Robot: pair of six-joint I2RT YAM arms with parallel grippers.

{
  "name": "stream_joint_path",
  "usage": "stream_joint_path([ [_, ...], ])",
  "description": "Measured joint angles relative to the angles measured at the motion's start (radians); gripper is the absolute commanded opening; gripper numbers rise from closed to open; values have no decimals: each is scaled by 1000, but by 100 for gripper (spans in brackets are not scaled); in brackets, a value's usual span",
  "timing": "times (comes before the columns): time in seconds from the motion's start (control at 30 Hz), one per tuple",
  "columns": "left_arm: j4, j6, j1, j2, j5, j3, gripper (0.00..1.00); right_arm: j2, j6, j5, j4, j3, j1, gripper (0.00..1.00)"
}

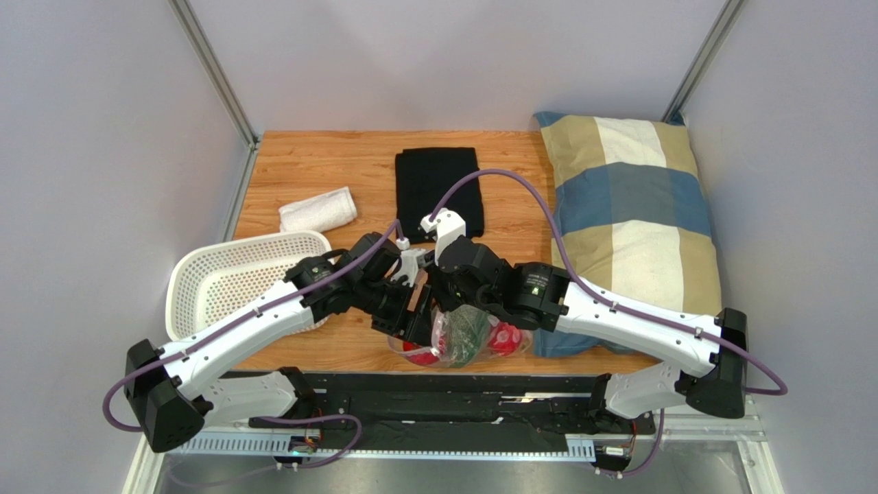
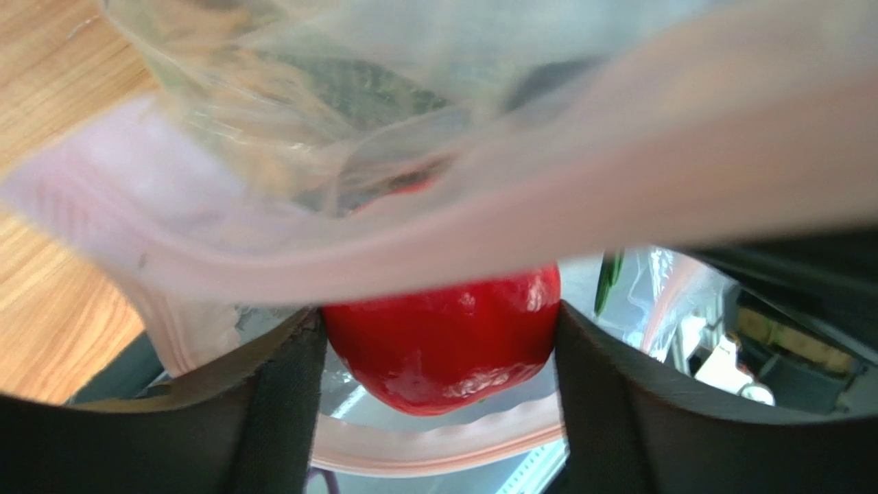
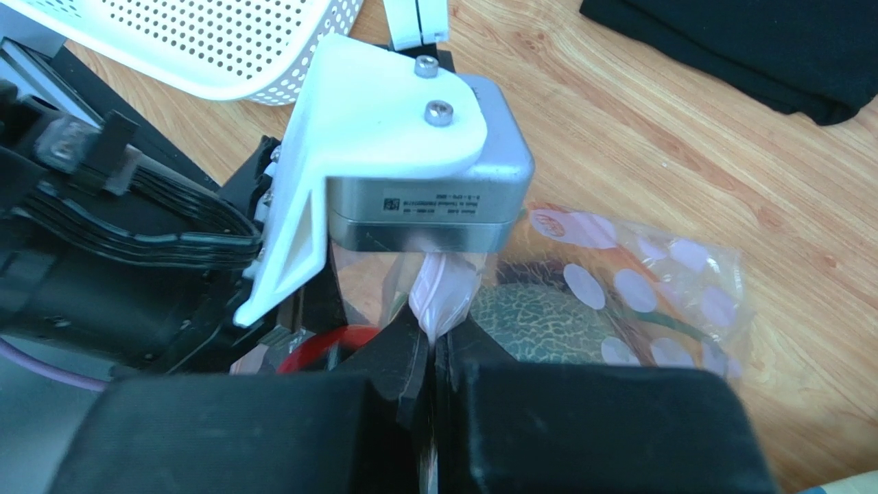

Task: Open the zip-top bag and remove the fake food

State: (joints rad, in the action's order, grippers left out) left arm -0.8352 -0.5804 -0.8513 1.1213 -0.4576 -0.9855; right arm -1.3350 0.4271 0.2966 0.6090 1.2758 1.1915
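Note:
My left gripper next draws the fruit from the bag, to the left in the top view, and releases it inside the white basket (image 1: pixel 258 276), which stands empty.
The clear zip-top bag (image 1: pixel 466 334) with pale pink dots lies at the table's near edge between both arms. My left gripper (image 2: pixel 441 355) is inside the bag's open mouth, its fingers pressed on both sides of a red round fruit (image 2: pixel 453 314). The pinkish zip strip (image 2: pixel 433 427) runs above and below it. My right gripper (image 3: pixel 433 355) is shut on the bag's zip-strip edge (image 3: pixel 441 293) and holds it up. A green netted piece (image 3: pixel 536 324) and thin stems show through the dotted bag (image 3: pixel 639 288). Another red fruit (image 1: pixel 505 338) shows in the bag.
A white perforated basket (image 1: pixel 222 278) stands at the left, its rim near the left arm (image 3: pixel 206 41). A rolled white towel (image 1: pixel 317 210) and a folded black cloth (image 1: pixel 440 190) lie at the back. A checked pillow (image 1: pixel 631 206) fills the right side.

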Motion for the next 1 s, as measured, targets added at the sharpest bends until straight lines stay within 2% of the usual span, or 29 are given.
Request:
stream_joint_path([
  [0.03,16,-10,-2,-8,11,16,48,0,1,0,0,0,0,0],
  [0.1,37,-25,-6,-27,35,42,33,3,2,0,-1,-3,0,0],
  [0.13,43,-31,-6,-38,45,48,13,6,3,0,-3,-4,0,0],
  [0.23,60,-40,-7,-71,71,48,0,23,2,1,-16,-15,1,0],
  [0.47,42,-43,-8,-131,182,-40,0,76,2,16,-39,-59,0,0],
  [0.63,68,-47,-8,-282,314,-83,0,96,2,53,-34,-78,-6,0],
  [0.77,50,-127,-11,-461,525,-84,0,96,3,90,-6,-78,-25,0],
  [0.87,-41,-224,-11,-555,744,-93,0,97,6,104,13,-78,-52,0],
  [1.0,-228,-354,48,-488,960,-125,0,111,-6,105,29,-77,-78,0],
])
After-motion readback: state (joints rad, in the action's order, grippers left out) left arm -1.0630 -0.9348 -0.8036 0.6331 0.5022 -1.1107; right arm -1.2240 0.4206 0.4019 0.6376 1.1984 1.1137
